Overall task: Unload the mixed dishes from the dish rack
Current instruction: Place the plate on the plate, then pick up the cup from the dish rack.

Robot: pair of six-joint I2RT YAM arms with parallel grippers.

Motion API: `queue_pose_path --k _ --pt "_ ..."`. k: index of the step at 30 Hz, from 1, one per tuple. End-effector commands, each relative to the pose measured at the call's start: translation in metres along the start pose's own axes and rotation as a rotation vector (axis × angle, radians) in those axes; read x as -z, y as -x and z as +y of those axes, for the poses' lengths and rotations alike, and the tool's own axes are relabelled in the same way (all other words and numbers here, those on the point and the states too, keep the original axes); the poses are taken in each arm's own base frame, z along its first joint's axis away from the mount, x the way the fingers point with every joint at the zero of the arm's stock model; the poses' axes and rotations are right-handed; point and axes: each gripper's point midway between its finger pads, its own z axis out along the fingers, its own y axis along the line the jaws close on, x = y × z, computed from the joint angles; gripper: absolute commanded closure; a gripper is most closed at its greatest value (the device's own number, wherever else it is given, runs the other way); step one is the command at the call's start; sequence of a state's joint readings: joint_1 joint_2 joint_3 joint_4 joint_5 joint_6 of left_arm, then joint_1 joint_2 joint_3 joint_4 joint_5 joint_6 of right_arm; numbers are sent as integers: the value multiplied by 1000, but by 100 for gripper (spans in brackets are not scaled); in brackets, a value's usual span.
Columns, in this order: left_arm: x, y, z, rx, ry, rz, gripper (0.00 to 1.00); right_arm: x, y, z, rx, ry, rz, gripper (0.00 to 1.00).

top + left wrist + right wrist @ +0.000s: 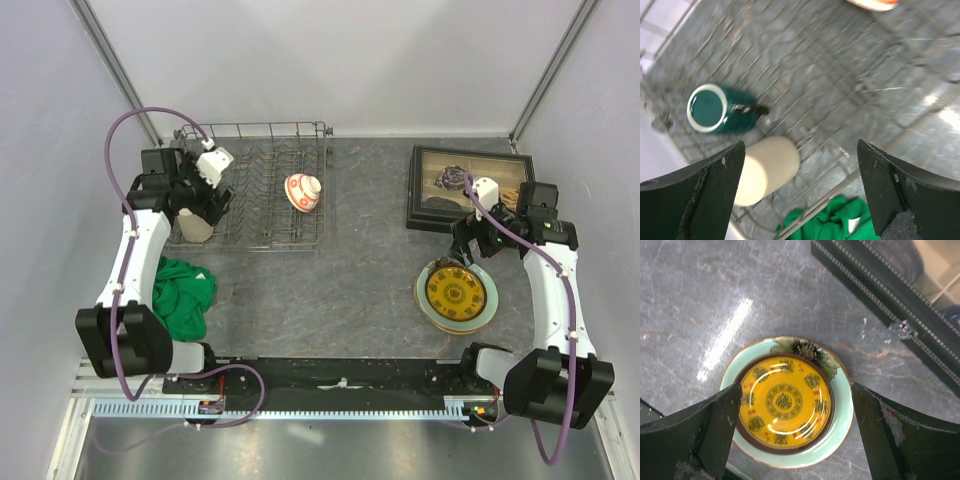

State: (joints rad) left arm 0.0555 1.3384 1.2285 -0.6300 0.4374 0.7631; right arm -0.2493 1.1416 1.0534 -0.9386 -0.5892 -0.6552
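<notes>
Because the beige cup [195,229] [765,170] lies below one finger rather than between both, I should shift my left gripper to the left in the top view and down astride it.
The grey wire dish rack [262,170] stands at the back left. A red-and-white bowl [303,192] rests on its right side, seen at the top edge in the left wrist view as well [872,4]. A beige cup [765,170] and a dark green mug [715,107] stand upside down at the rack's left end. My left gripper [801,147] hovers open above them, holding nothing. On the right, a yellow-gold patterned dish [785,402] sits stacked on a pale green plate [842,415] on the table. My right gripper [796,390] is open just above it, empty.
A green cloth [182,295] lies crumpled in front of the rack's left end. A dark-framed box [468,185] with trinkets stands at the back right, just behind the right gripper. Grey walls close in on both sides.
</notes>
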Motion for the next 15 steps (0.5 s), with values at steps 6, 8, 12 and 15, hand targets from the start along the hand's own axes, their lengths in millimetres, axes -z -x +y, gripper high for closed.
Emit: queue_pose_path --k 6,8,12,15 --pt "-4 -37 73 202 216 116 1 -14 9 -8 -21 -98 -34 2" --pt "-7 -47 81 231 229 133 1 -16 6 -5 -19 -91 -33 2" --pt "-9 -59 94 253 246 156 1 -23 2 -2 -16 -70 -22 2" --pt "-13 -67 98 259 240 173 1 -26 -2 -1 -17 -64 -14 2"
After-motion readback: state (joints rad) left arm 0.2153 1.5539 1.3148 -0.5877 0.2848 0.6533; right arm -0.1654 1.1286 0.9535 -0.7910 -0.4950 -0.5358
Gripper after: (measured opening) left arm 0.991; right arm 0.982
